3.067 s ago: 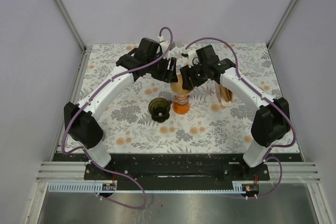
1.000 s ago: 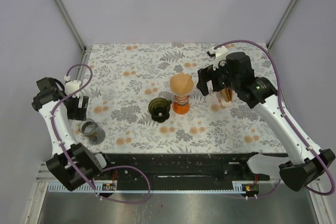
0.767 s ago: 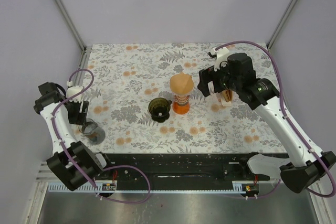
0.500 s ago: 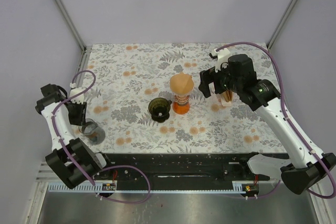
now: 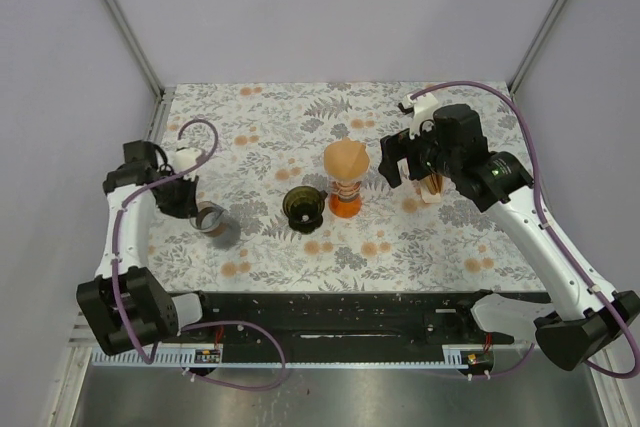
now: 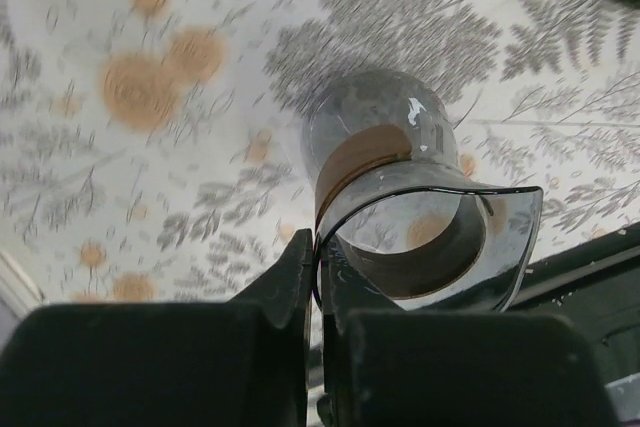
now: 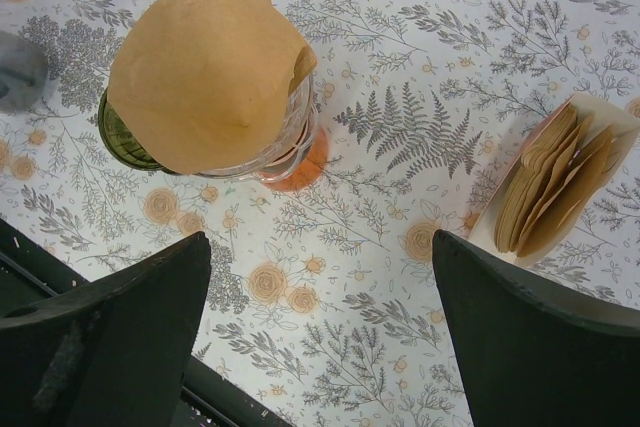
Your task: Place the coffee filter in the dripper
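My left gripper needs to move the carafe [image 5: 212,223] outward first, then open, to put it on the bare cloth beside the dark green cup-like piece.
A tan coffee filter [image 5: 346,158] [image 7: 205,72] sits on top of the clear ribbed dripper [image 5: 345,197] [image 7: 290,152] with an orange foot, at the middle of the table. My right gripper [image 5: 400,162] [image 7: 320,247] hangs open just right of the dripper, above bare cloth, with nothing between its fingers. At the left, my left gripper [image 5: 188,199] [image 6: 317,257] is shut on the rim of a small clear glass carafe [image 5: 212,223] [image 6: 400,187], one finger inside the wall and one outside.
A dark green cup-like piece [image 5: 303,207] [image 7: 120,142] stands just left of the dripper. A white holder with a stack of spare filters [image 5: 432,184] [image 7: 550,187] stands behind the right gripper. The black front rail [image 5: 330,312] runs along the near edge.
My left gripper has shut on the glass carafe's rim and carried it to the right and a little farther back, towards the middle. The right arm has risen and moved out to the right.
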`<state>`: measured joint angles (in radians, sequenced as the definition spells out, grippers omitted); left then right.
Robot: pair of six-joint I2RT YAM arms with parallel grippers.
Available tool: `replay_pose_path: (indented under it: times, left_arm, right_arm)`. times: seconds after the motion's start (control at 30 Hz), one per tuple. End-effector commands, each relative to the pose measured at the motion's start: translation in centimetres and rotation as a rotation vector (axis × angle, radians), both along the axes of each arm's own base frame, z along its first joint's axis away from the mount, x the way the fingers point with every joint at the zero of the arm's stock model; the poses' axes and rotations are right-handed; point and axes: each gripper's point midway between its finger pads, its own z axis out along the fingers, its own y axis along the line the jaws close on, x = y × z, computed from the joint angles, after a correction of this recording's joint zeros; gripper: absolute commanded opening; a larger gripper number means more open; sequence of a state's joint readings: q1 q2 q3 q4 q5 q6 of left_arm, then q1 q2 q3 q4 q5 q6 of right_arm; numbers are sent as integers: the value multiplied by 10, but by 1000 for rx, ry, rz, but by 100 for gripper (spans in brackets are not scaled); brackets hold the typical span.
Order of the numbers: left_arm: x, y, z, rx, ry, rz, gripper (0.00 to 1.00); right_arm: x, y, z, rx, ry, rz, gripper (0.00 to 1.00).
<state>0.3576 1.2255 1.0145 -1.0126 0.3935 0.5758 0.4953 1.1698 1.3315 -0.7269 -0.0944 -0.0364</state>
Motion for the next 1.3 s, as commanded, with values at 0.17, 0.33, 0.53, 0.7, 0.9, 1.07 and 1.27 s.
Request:
replay_pose_path:
  times: [0.17,0.33,0.53,0.7,0.9,1.07,1.27]
  left_arm:
    - [89,-64,35,86,-160,-136,0]
    - [116,-86,25,109,-121,-165,0]
    - [135,-114,19,115,-109,-214,0]
    - [144,-122,19,96,-107,-215,21]
    - [139,-134,51,29,-159,-234,71]
    - [126,-151,106,-80,-273,-256,74]
    - [75,-186,120,-207,-267,-343,73]
  right_arm:
    - [0,-7,2,2,-27,-27,99]
    - [-2,-10,0,-11,-30,-32,99]
    - [-2,-10,4,-14,-43,-26,100]
    - [-1,-10,-1,-25,-34,-23,99]
    - [0,-10,-5,-35,-28,-19,99]
    - [2,-7,-4,-29,-27,-14,99]
    - [2,-11,-5,-33,-40,-30,99]
